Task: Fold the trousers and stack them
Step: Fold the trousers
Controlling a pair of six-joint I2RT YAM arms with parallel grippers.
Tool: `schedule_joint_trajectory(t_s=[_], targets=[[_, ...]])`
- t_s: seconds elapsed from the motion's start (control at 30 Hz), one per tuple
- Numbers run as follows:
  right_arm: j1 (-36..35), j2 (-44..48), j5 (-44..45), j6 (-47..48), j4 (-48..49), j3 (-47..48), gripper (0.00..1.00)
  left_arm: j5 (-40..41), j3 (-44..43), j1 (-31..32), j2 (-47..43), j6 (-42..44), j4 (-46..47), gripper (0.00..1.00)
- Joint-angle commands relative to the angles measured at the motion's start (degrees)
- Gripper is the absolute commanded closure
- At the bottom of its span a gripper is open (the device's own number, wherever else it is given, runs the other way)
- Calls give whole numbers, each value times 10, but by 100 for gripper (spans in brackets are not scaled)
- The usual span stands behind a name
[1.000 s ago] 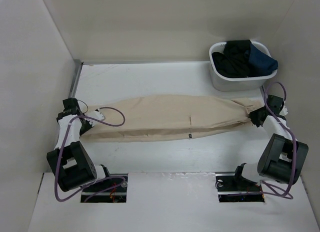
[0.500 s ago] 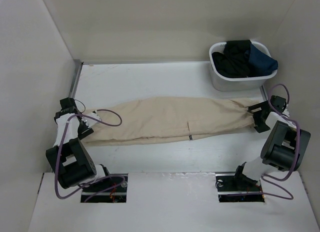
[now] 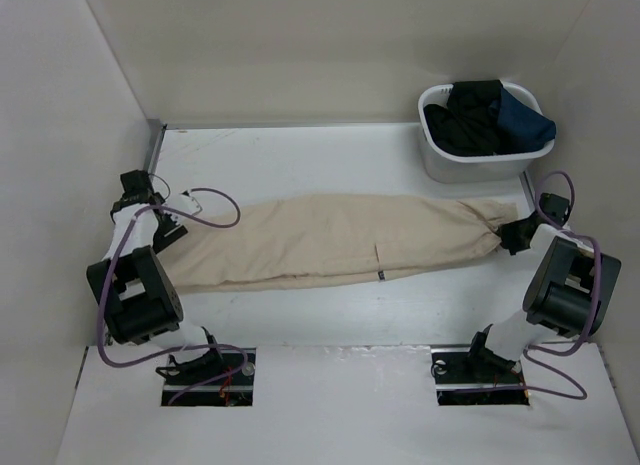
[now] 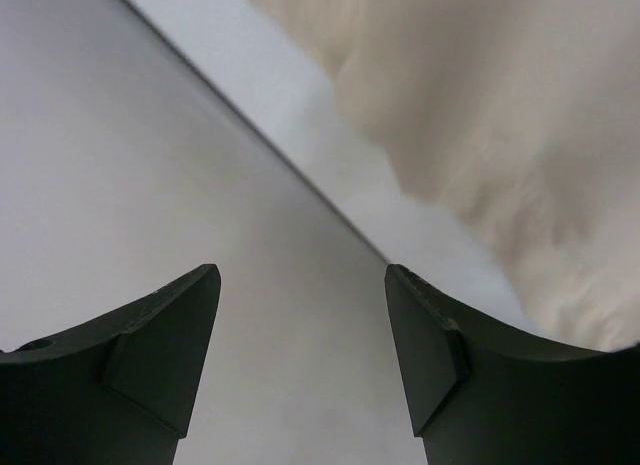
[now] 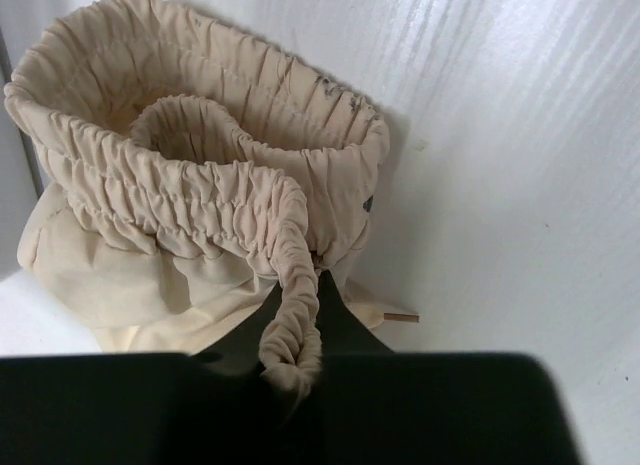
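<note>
The robot's right gripper next goes up and carries the waistband of the trousers onto the trousers' middle (image 3: 335, 242), which is to the gripper's left in the top view. The gripper then lets go, and this shortens the trousers' stretched length by about a third.
The beige trousers (image 3: 340, 240) lie stretched left to right across the white table (image 3: 300, 160). My left gripper (image 3: 163, 223) hovers just off their left end, by the left wall. In the left wrist view it (image 4: 300, 277) is open with nothing between the fingers, and the cloth (image 4: 500, 135) lies beyond to the right. My right gripper (image 3: 512, 235) is at the right end. The right wrist view shows it (image 5: 300, 330) shut on a strand of the gathered elastic waistband (image 5: 200, 185).
A white basket (image 3: 440, 163) stands at the back right, holding black and navy garments (image 3: 485, 120). It sits close behind the right gripper. White walls close in the table at left, back and right.
The left gripper opened, let go of the leg end and drew back toward the left wall. The right gripper opened, then shut again on the waistband. The trousers have slackened.
</note>
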State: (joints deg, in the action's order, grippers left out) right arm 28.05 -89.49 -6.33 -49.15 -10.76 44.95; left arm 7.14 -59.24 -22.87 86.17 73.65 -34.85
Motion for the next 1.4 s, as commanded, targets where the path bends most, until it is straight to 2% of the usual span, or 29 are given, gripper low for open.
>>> schedule_joint_trajectory(t_s=[0.0, 0.1, 0.2, 0.33, 0.4, 0.5, 0.57, 0.73, 0.83, 1.1, 1.13, 1.2, 1.37], targets=[[-2, 5, -6, -2, 29, 0, 100, -42, -39, 16, 29, -65, 31, 34], [-1, 41, 24, 18, 24, 0, 100, -77, -82, 30, 61, -138, 37, 34], [0, 122, 104, 64, -15, 7, 100, -78, -119, 45, 98, -205, 39, 34], [-8, 224, 177, 166, -44, 45, 100, -59, -143, 65, 142, -266, 46, 35], [-53, 256, 206, 237, -56, 85, 100, -35, -151, 79, 158, -292, 55, 35], [-172, 266, 284, 332, -93, 154, 100, -24, -153, 106, 169, -312, 60, 34], [-286, 259, 345, 369, -108, 174, 100, -25, -149, 132, 180, -320, 59, 34], [-571, 181, 487, 347, -131, 193, 100, 17, -147, 179, 228, -355, 61, 34], [-684, 107, 547, 317, -152, 221, 100, 24, -150, 181, 252, -376, 55, 38], [-808, -40, 514, 220, -156, 242, 98, -4, -134, 201, 255, -394, 61, 39], [-819, -53, 505, 210, -154, 246, 93, -5, -129, 203, 254, -392, 63, 39], [-835, -78, 465, 204, -144, 251, 76, -5, -124, 204, 253, -391, 68, 39], [-857, -86, 260, 249, -66, 252, 44, -3, -127, 201, 255, -395, 80, 38]])
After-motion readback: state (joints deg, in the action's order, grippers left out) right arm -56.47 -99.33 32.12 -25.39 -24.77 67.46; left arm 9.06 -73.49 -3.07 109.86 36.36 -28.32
